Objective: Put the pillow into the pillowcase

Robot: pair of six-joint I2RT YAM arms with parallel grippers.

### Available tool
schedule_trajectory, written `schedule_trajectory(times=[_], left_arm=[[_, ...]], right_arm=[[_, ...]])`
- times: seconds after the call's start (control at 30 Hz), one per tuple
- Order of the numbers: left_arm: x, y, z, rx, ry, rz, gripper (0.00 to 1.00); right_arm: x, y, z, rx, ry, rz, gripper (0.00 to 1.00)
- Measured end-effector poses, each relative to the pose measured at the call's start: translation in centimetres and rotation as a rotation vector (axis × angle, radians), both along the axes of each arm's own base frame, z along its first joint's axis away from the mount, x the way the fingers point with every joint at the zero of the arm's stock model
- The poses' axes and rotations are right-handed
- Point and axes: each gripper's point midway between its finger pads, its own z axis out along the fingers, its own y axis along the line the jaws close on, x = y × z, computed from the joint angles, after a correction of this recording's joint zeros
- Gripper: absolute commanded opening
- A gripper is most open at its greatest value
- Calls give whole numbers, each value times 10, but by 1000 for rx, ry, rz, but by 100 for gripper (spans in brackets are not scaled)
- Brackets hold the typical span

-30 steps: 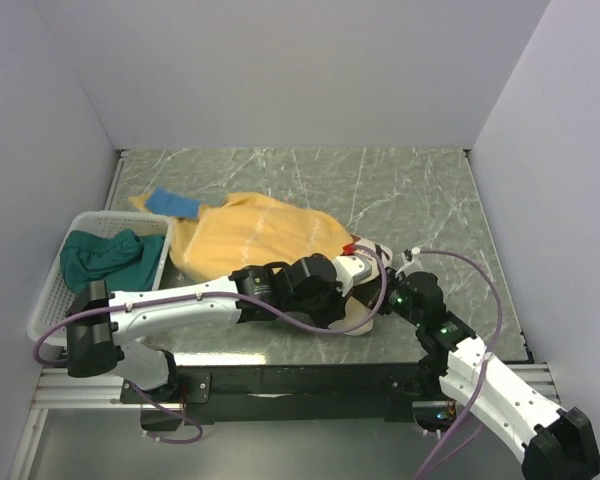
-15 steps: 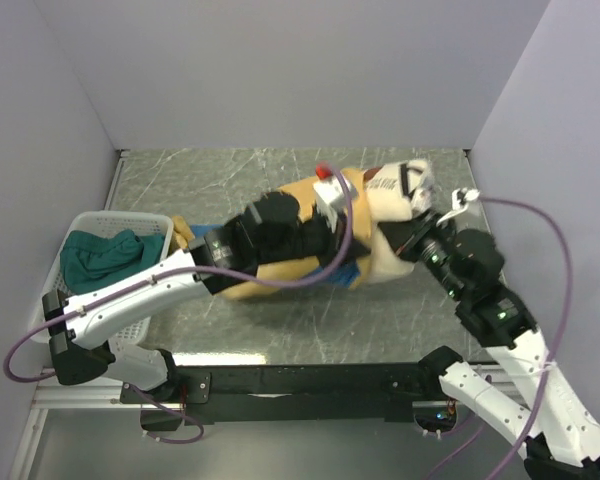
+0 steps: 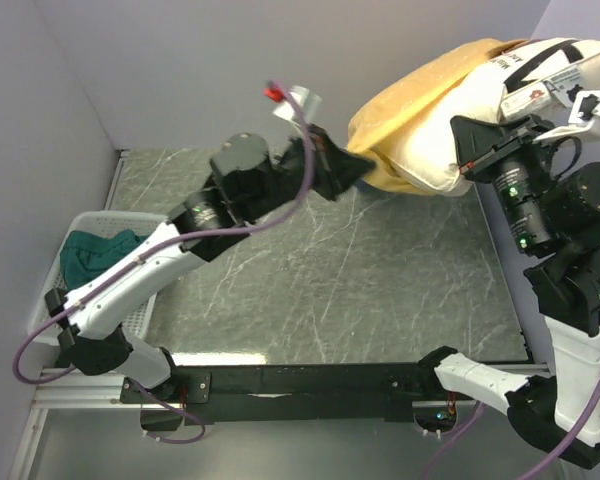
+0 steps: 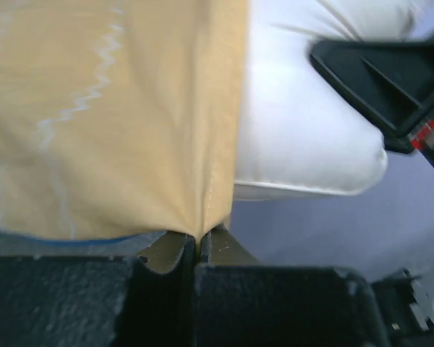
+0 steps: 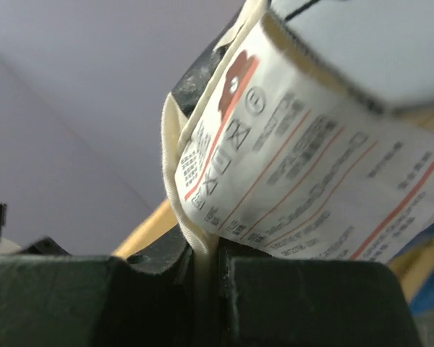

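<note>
I will move my right gripper down, back and left in the top view onto the bare marble table to release the bundle's seam, as it hangs midair.
Both arms hold the bundle high in the air at the back right. The mustard-yellow pillowcase [image 3: 420, 95] covers the left part of the cream-white pillow [image 3: 485, 120], whose right end with black lettering and a tag [image 3: 555, 85] sticks out. My left gripper [image 3: 363, 166] is shut on the pillowcase's lower edge; in the left wrist view the yellow pillowcase [image 4: 108, 116] is pinched in that gripper [image 4: 200, 242], with the white pillow [image 4: 304, 137] beside it. My right gripper [image 3: 464, 160] is shut on the pillow; in its wrist view the pillow's cream seam [image 5: 175, 181] enters the shut gripper [image 5: 207, 262] below the printed tag [image 5: 304, 173].
A white basket [image 3: 55, 290] at the left edge of the table holds a dark teal cloth [image 3: 100, 255]. The grey marble table [image 3: 360, 280] lies below the raised arms. Pale walls close in on the left, back and right.
Both arms have risen from the table's front to high at the back right, carrying pillow and pillowcase off the table. The grips stayed shut.
</note>
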Motion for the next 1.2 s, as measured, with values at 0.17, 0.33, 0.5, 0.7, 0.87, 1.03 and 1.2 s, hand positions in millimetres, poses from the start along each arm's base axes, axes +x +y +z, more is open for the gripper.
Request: schedule_trajectory(times=[0.17,0.33,0.5,0.7,0.87,1.03,1.2], left_arm=[[57,76,-19,4,124,243,1],[81,110,-61,94,238,337,1],[70,103,-107,221,310,251,4],[52,94,-162,353,345,142,11],[23,119,-218,434,391,134,60],[4,154,-212,406,364,210,72],[25,177,-182,363,306,387,69]], right_arm=[[35,17,-54,-55,112,-9,0],[87,53,-158,-160,357,24,0],[106,100,-253,-255,597,145,0],[85,150,-256,-237,561,302,0],[46,161,-305,-219,575,372,0],[3,145,-370,-212,653,403,0],[-35,140,-425,-174,691,452,0]])
